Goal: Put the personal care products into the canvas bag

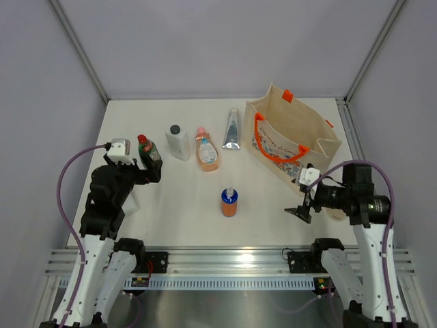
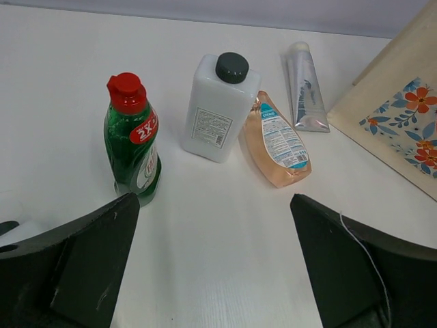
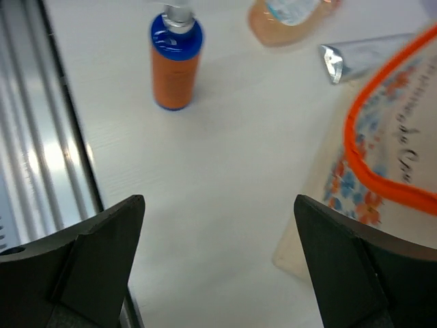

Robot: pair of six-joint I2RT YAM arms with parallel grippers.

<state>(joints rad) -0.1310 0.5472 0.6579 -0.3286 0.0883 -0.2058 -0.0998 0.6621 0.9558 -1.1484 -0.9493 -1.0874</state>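
The orange-blue bottle stands alone, so my right gripper will move away from the bag next and then bring its open fingers around the blue top (image 1: pixel 229 196) (image 3: pixel 177 37) of the bottle.
The personal care products are spread over the white table. A green bottle with a red cap (image 1: pixel 148 152) (image 2: pixel 133 147) stands at the left. To its right come a white bottle with a dark cap (image 1: pixel 179 142) (image 2: pixel 218 109), a peach-pink bottle (image 1: pixel 207 152) (image 2: pixel 276 143) lying flat, and a silver tube (image 1: pixel 232 130) (image 2: pixel 305 85). An orange-blue bottle (image 1: pixel 229 202) (image 3: pixel 175 61) stands alone nearer the front. The canvas bag (image 1: pixel 290 133) (image 3: pixel 396 137) with orange handles stands at the right. My left gripper (image 1: pixel 151 169) (image 2: pixel 214 199) hangs open just in front of the green bottle. Near the bag's front corner, my right gripper (image 1: pixel 300 210) (image 3: pixel 218 199) is open and holds nothing.
A metal rail (image 1: pixel 225 263) runs along the near table edge, close to my right gripper. Grey walls enclose the table on three sides. A pale object (image 1: pixel 132 203) shows partly under my left arm.
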